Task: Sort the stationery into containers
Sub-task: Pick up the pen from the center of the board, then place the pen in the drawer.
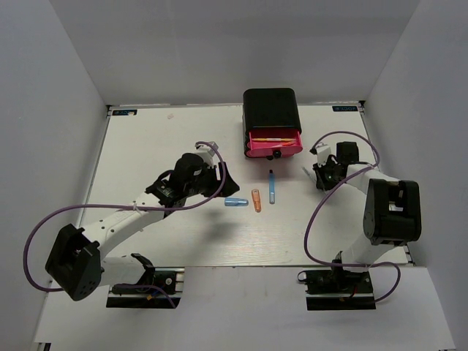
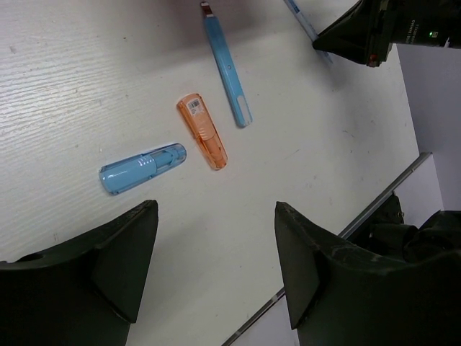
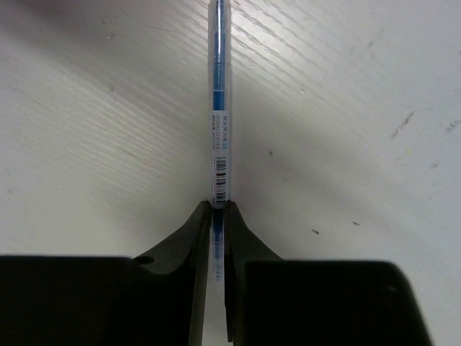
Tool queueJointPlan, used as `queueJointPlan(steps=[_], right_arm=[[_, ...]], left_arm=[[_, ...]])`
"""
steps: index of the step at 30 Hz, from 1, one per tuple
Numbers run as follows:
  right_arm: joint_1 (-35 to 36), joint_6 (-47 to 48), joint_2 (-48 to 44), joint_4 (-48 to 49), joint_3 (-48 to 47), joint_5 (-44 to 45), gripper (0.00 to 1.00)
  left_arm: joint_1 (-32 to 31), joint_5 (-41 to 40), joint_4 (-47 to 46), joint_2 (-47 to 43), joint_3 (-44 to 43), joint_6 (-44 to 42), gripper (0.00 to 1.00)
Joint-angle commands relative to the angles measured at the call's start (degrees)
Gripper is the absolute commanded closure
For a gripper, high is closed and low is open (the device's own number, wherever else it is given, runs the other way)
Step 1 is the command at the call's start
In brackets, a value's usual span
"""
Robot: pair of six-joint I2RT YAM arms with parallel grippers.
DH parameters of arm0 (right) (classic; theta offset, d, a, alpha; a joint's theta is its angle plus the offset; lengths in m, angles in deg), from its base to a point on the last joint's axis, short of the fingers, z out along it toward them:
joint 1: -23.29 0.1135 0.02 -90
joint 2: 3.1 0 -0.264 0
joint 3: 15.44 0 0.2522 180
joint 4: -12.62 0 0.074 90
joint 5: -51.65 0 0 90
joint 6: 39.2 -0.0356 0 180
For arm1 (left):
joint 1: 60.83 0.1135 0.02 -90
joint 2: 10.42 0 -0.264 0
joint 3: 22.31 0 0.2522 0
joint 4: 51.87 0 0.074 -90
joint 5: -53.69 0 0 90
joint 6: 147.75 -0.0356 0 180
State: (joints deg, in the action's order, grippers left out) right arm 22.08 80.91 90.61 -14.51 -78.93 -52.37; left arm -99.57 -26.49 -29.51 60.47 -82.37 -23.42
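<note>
My right gripper has the pink drawer holding thin sticks outward of it and to its left in the top view. It should rise next, swing over that drawer and release.
My right gripper [image 3: 218, 205] is shut on a thin grey-blue stick [image 3: 220, 108] that lies on the table, its jaws pressed to both sides of the barcoded end. In the top view that gripper [image 1: 322, 178] sits right of the black cabinet [image 1: 270, 108]. One pink drawer [image 1: 274, 148] is pulled out, with thin sticks [image 1: 272, 137] inside. A blue pen [image 2: 227, 68], an orange cylinder [image 2: 202, 132] and a light-blue cylinder [image 2: 142, 168] lie side by side mid-table. My left gripper [image 2: 215, 209] hovers open just short of them, holding nothing.
The white table [image 1: 146, 146] is walled by grey panels on three sides. Its near edge [image 2: 374, 205] runs close behind the left gripper's right finger. Purple cables loop from both arms. The cabinet stands at the far middle.
</note>
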Motion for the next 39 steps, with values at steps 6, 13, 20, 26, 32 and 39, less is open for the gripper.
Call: queueJointPlan(steps=[6, 13, 20, 26, 32, 39], right_arm=[[-4.8, 0.9, -6.6, -1.1, -6.7, 1.8, 0.99], [-5.4, 7.0, -16.1, 1.8, -12.2, -10.9, 0.98], [-2.1, 20.2, -18.3, -0.3, -14.0, -35.5, 0.98], [1.1, 26.8, -13.0, -1.8, -20.6, -41.9, 0.98], [6.0, 34.1, -5.7, -5.8, -26.6, -43.9, 0.98], [9.7, 40.6, 1.8, -14.7, -33.9, -44.6, 0.91]], left_arm=[[-0.2, -1.4, -0.2, -4.4, 2.4, -0.1, 0.24], [-0.2, -0.9, -1.8, -4.9, 3.5, 0.4, 0.24], [-0.2, 0.2, -3.0, -4.9, 3.5, 0.4, 0.24], [-0.2, -0.3, -2.4, -6.6, 4.0, 0.9, 0.24], [-0.2, -0.3, -2.3, -7.3, 4.6, 1.5, 0.24], [-0.2, -1.9, -1.2, -9.0, 4.6, 1.5, 0.24]])
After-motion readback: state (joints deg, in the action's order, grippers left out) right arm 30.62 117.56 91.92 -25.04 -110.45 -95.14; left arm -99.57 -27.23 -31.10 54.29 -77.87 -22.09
